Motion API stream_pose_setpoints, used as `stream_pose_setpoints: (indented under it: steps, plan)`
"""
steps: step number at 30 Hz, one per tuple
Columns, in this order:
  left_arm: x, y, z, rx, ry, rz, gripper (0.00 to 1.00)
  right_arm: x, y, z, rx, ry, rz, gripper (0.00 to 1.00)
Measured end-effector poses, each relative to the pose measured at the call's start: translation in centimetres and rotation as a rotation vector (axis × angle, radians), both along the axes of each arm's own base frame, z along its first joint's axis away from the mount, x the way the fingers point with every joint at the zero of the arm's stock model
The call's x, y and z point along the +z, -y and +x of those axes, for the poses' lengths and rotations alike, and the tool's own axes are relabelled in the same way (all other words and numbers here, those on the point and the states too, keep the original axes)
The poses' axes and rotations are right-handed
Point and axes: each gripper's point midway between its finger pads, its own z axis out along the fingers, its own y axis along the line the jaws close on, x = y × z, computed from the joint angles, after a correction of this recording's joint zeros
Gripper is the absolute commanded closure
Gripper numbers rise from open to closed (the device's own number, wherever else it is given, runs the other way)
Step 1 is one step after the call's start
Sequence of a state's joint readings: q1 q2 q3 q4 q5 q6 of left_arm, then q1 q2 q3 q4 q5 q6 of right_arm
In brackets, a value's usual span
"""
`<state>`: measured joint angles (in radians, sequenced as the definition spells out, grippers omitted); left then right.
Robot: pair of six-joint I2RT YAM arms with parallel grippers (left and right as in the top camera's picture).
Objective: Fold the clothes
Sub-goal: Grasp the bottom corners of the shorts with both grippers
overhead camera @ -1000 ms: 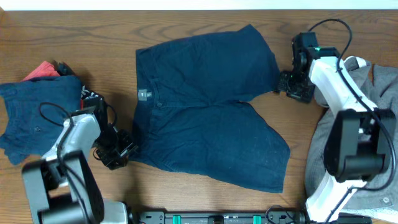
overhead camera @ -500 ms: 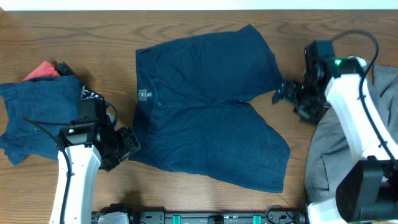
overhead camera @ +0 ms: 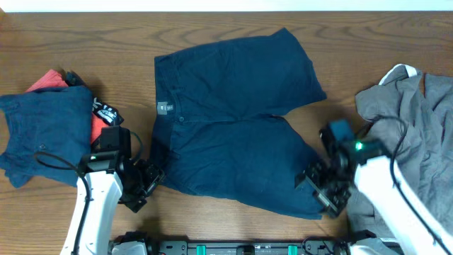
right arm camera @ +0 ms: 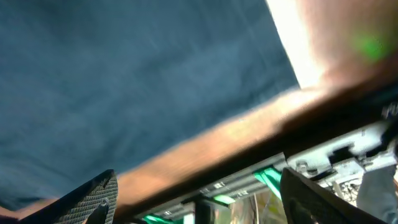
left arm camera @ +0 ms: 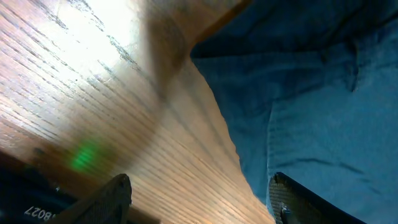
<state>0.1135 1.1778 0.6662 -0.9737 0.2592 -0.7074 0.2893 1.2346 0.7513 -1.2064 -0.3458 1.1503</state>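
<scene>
My left gripper should go down around the near corner of the shorts' waistband and close, as one finger is over the cloth and the other over bare wood.
A large pair of dark navy shorts [overhead camera: 237, 120] lies spread flat on the table's middle, waistband to the left with a small button [overhead camera: 182, 118]. My left gripper [overhead camera: 145, 185] is open at the shorts' lower left corner; the left wrist view shows the navy cloth [left arm camera: 317, 93] beside bare wood, one finger over the cloth's edge. My right gripper [overhead camera: 322, 190] is open at the lower right leg hem; the right wrist view shows navy cloth [right arm camera: 124, 81] and the table's front edge. A folded navy piece [overhead camera: 39, 134] lies over a red one [overhead camera: 48, 79] at left. A grey garment [overhead camera: 410, 142] lies at right.
A black rail with green parts [overhead camera: 248, 248] runs along the table's front edge, also in the right wrist view [right arm camera: 273, 180]. A small black-and-white tag [overhead camera: 106, 113] lies beside the left pile. Bare wood [overhead camera: 106, 42] shows behind the shorts.
My right arm has swung from the shorts' upper right leg down toward the front, to the lower right hem. My left gripper has shifted slightly toward the front at the shorts' lower left corner.
</scene>
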Motion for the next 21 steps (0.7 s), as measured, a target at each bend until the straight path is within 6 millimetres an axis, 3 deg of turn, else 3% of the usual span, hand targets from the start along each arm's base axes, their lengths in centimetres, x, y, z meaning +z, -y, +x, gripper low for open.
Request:
stream_pose_setpoints:
  steps: [7,14,21]
  plan:
    - [-2.4,0.5,-0.1,0.028,0.026,-0.024,0.27,-1.9,-0.7,-4.3,-0.06,-0.051,-0.018,0.18]
    - [-4.2,1.0,-0.3,0.034,0.052,-0.054,0.28,-4.7,-1.5,-3.7,-0.153,-0.004,-0.006,0.18]
    - [-4.4,1.0,1.5,0.037,0.134,-0.057,0.29,-7.3,-0.5,-4.3,-0.244,-0.007,-0.055,0.21]
